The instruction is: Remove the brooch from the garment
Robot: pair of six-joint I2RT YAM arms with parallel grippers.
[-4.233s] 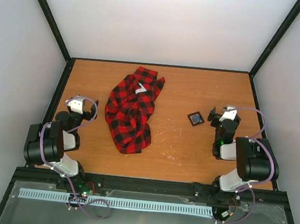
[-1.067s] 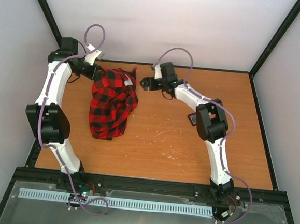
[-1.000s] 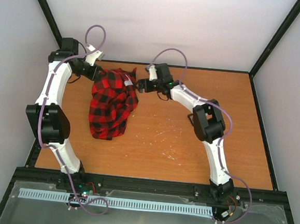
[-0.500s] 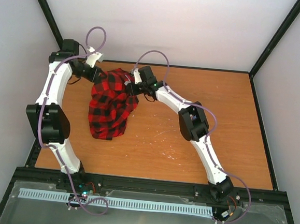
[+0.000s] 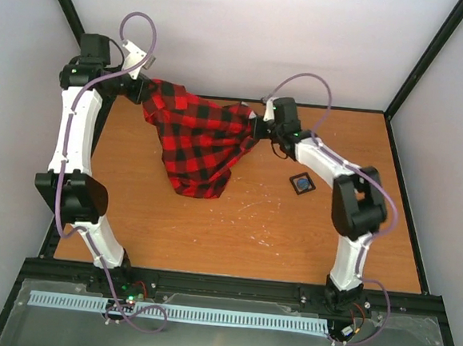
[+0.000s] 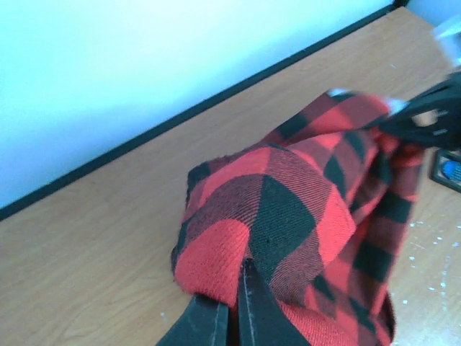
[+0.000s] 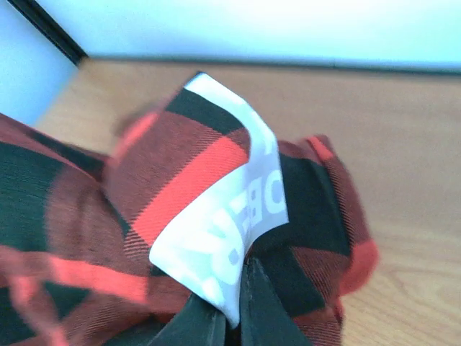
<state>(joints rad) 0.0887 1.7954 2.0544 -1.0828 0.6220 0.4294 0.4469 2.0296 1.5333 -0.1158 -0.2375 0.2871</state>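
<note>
I should raise my left gripper, then lower it toward the bare wood of the table below and release the shirt's corner, because the shirt hangs in folds between the grippers.
The garment point(image 5: 198, 142), a red-and-black checked shirt, hangs stretched between my two grippers above the table's back half. My left gripper point(image 5: 139, 87) is shut on its left corner, and the left wrist view shows cloth point(image 6: 288, 216) pinched at the closed tips point(image 6: 241, 272). My right gripper point(image 5: 256, 127) is shut on the right corner. In the right wrist view its tips point(image 7: 241, 277) clamp a fold of the shirt point(image 7: 180, 173) that carries a white printed patch point(image 7: 230, 223). No brooch shows on the cloth in view.
A small dark square with a round blue centre point(image 5: 301, 182) lies on the wooden table point(image 5: 291, 226), right of the hanging shirt and under the right forearm. It shows at the edge of the left wrist view point(image 6: 448, 170). Black frame posts and white walls enclose the table.
The right gripper has shut on the shirt's edge and pulled it rightward. The left gripper has risen. The bunched shirt now hangs spread between them.
</note>
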